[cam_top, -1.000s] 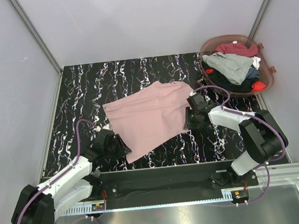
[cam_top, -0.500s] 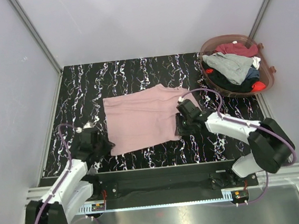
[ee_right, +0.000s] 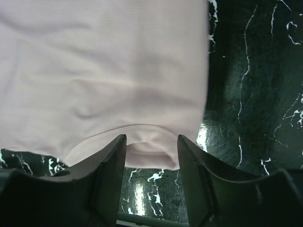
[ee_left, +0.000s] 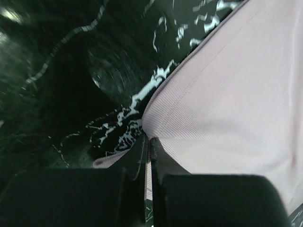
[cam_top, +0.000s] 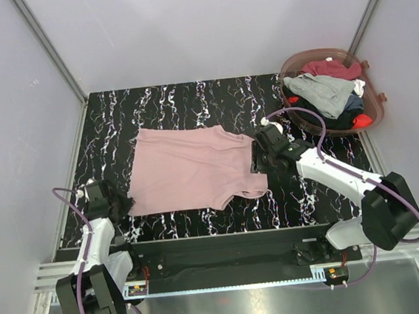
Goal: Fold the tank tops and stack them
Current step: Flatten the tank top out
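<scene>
Next, my left gripper draws the pinched near corner (cam_top: 134,208) (ee_left: 153,126) of the tank top slightly outward, then releases the hem, since the cloth creases at the gripper's fingers.
A dusty pink tank top (cam_top: 188,170) lies spread flat on the black marbled table (cam_top: 175,105). My left gripper (cam_top: 122,207) sits at its near left corner, shut on the hem, and the left wrist view shows pink cloth (ee_left: 236,94) pinched between the closed jaws of that gripper (ee_left: 150,142). At the top's right edge, beside a shoulder strap, is my right gripper (cam_top: 257,160). In the right wrist view it (ee_right: 151,142) stands open, the pink cloth's (ee_right: 104,71) curved edge lying loose between the fingers. More tank tops, grey (cam_top: 323,90), maroon (cam_top: 331,68) and black (cam_top: 326,118), are piled in the basket.
The round brownish translucent basket (cam_top: 374,105) stands at the table's far right corner. Grey walls close in the table on the left, back and right. A black rail with the arm bases runs along the near edge (cam_top: 226,248).
My left gripper shut on the pink top's corner and dragged it left, spreading the cloth flatter. My right gripper opened and let the top's right edge go.
</scene>
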`<state>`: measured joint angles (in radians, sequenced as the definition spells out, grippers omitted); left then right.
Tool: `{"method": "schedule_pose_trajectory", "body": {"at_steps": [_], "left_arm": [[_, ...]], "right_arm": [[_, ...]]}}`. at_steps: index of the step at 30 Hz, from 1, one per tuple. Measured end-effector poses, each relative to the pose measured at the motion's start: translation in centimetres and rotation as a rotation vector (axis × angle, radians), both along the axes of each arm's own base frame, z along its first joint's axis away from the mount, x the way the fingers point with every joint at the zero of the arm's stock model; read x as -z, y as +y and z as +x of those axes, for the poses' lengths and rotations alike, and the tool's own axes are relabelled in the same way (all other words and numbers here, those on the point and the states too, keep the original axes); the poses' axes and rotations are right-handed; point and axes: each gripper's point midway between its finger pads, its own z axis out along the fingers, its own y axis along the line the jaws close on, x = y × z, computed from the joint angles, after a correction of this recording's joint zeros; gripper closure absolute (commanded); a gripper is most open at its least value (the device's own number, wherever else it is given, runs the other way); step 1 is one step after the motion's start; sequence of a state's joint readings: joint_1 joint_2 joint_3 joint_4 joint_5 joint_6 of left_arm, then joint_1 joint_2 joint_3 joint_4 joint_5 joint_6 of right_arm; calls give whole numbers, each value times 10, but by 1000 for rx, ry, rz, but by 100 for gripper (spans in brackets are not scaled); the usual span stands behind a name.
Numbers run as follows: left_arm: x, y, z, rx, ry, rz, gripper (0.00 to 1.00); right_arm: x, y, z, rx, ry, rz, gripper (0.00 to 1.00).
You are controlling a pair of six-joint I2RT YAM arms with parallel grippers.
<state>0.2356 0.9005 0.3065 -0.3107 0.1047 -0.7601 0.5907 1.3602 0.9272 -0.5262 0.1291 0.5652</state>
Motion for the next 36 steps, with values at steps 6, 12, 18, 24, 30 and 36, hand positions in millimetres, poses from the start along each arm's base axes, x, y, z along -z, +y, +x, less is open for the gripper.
{"method": "schedule_pose_trajectory", "body": {"at_steps": [6, 12, 18, 24, 30, 36], "left_arm": [[-12, 9, 10, 5, -43, 36, 84], [-15, 10, 12, 24, -59, 57, 85], [-17, 11, 14, 28, -69, 65, 88], [-15, 12, 16, 31, -67, 69, 91], [-15, 13, 16, 26, -68, 74, 94], [-15, 16, 18, 19, -68, 82, 100]], "right_arm": [[21, -6, -6, 26, 39, -15, 44], [52, -12, -32, 15, 128, -13, 45], [67, -11, -52, -7, 189, 2, 48], [70, -10, -59, -6, 197, 9, 53], [73, -14, -58, 8, 198, -8, 62], [78, -23, -50, 46, 198, -93, 83]]}}
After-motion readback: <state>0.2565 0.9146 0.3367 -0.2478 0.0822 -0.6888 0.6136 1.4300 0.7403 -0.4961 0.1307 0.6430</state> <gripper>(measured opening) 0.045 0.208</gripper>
